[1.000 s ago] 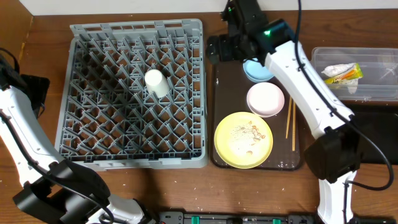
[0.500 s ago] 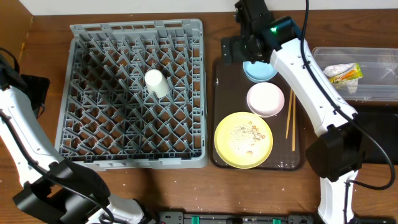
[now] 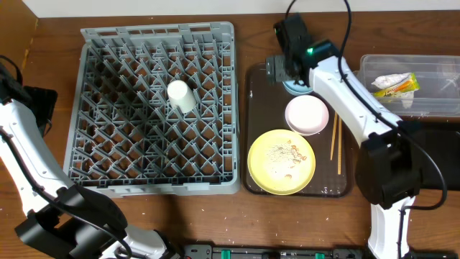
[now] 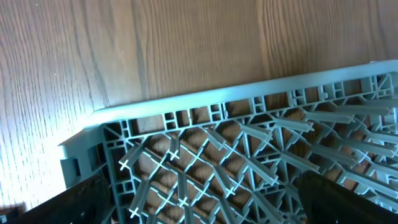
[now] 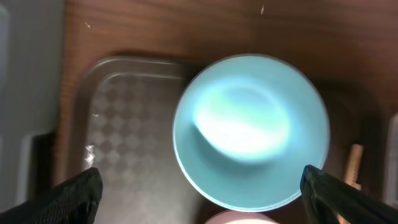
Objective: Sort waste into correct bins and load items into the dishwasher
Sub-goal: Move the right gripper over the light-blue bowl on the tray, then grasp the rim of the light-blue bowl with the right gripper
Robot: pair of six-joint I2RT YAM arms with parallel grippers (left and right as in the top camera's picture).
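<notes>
My right gripper is going down next toward the light blue bowl's rim on the dish rack (image 3: 158, 32) side, where empty tray leaves room for one finger outside.
The grey dish rack (image 3: 158, 32) fills the table's left half, and a cream cup (image 3: 180, 96) lies in it. My right gripper (image 3: 287, 70) hovers open over the light blue bowl (image 5: 252, 130), its fingers (image 5: 199, 196) wide on either side. The bowl (image 3: 300, 89) is mostly hidden under the gripper in the overhead view. A pinkish-white bowl (image 3: 307, 114), a yellow plate (image 3: 281, 173) with crumbs (image 3: 284, 152) and chopsticks (image 3: 335, 140) lie nearby. My left gripper (image 4: 199, 208) is open and empty above the rack's edge (image 4: 205, 99).
The bowls, plate and chopsticks rest on a dark brown serving tray (image 3: 259, 108). A clear tub (image 3: 438, 72) at the far right holds a white paper wad (image 3: 387, 80) and a yellow-green wrapper (image 3: 404, 88). A black tray (image 3: 438, 155) lies just in front of it.
My right gripper has moved right and toward the front, from the serving tray's back left corner to over the light blue bowl. The left arm has not moved.
</notes>
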